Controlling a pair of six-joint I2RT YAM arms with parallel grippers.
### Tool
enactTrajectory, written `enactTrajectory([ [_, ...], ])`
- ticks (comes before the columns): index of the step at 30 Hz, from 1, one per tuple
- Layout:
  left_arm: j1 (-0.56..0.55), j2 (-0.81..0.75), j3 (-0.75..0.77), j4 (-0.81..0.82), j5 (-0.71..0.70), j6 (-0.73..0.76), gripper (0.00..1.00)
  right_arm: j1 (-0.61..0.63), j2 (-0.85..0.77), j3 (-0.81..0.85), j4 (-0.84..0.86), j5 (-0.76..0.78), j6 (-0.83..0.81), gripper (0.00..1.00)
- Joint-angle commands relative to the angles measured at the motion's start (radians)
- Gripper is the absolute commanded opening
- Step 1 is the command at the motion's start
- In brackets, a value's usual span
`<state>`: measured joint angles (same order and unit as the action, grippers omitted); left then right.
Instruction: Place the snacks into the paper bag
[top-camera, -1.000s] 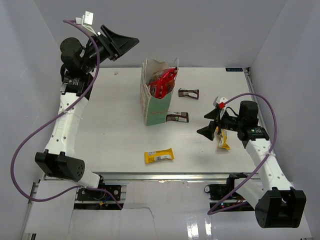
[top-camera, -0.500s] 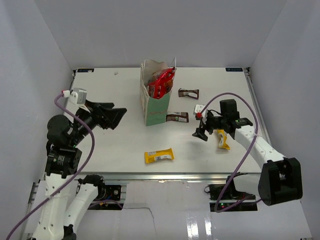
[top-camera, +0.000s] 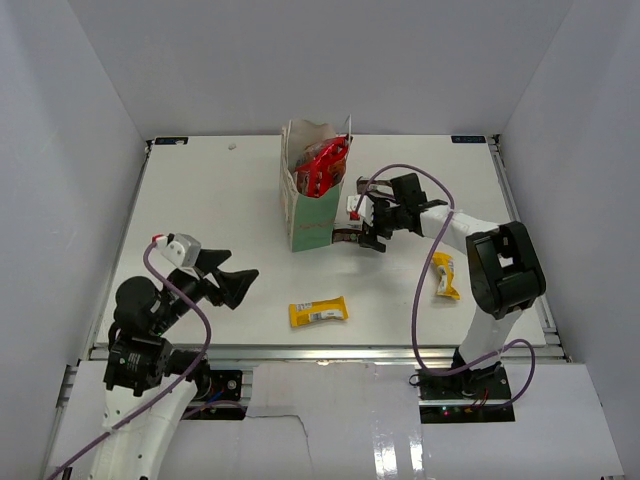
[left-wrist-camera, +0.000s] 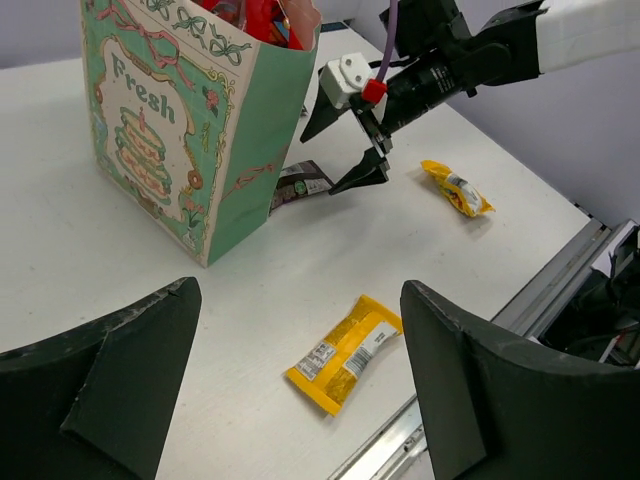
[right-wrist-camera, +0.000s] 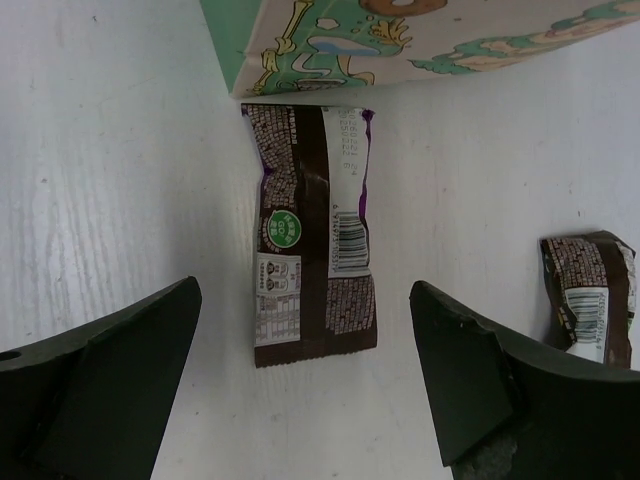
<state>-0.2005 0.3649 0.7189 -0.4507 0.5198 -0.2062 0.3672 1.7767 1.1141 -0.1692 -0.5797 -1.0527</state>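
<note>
The robot's right gripper will next come down over the dark brown bar at its middle (top-camera: 356, 233) (right-wrist-camera: 315, 244) and close its fingers there, since the bar lies flat with bare table along both its long sides.
The pale green paper bag (top-camera: 312, 215) stands upright mid-table with a red-orange packet (top-camera: 325, 165) sticking out of its top. A dark brown bar (right-wrist-camera: 310, 240) lies flat against the bag's right side. My right gripper (top-camera: 362, 228) hovers over it, open, a finger on either side and touching nothing. A second brown bar (right-wrist-camera: 590, 310) lies just beyond. One yellow bar (top-camera: 318, 313) rests near the front edge, framed between the fingers of my open, empty left gripper (left-wrist-camera: 300, 300). Another yellow bar (top-camera: 444, 275) lies at the right.
The table's front metal rail (left-wrist-camera: 560, 290) runs close in front of the near yellow bar. White enclosure walls (top-camera: 80, 130) surround the table. The right arm's purple cable (top-camera: 420, 290) loops over the right side.
My left arm swung from the far left back down to the near left front, now facing the yellow bar. My right gripper moved left from the yellow bar to over the brown bar by the bag.
</note>
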Motion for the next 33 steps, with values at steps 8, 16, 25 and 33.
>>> enactTrajectory([
  [8,-0.007,-0.245,-0.177,0.113,-0.078,-0.007,0.96,0.033,0.098,0.05,0.065,-0.003,-0.118,0.97],
  [16,-0.005,-0.239,-0.185,0.124,-0.05,-0.007,0.96,0.052,0.196,0.121,0.014,0.043,-0.119,0.91],
  [25,-0.005,-0.241,-0.185,0.124,-0.049,-0.004,0.96,0.052,0.181,0.095,-0.088,0.037,-0.185,0.52],
  [33,-0.005,-0.244,-0.187,0.122,-0.043,-0.004,0.96,0.05,0.029,-0.025,-0.118,0.035,-0.204,0.27],
])
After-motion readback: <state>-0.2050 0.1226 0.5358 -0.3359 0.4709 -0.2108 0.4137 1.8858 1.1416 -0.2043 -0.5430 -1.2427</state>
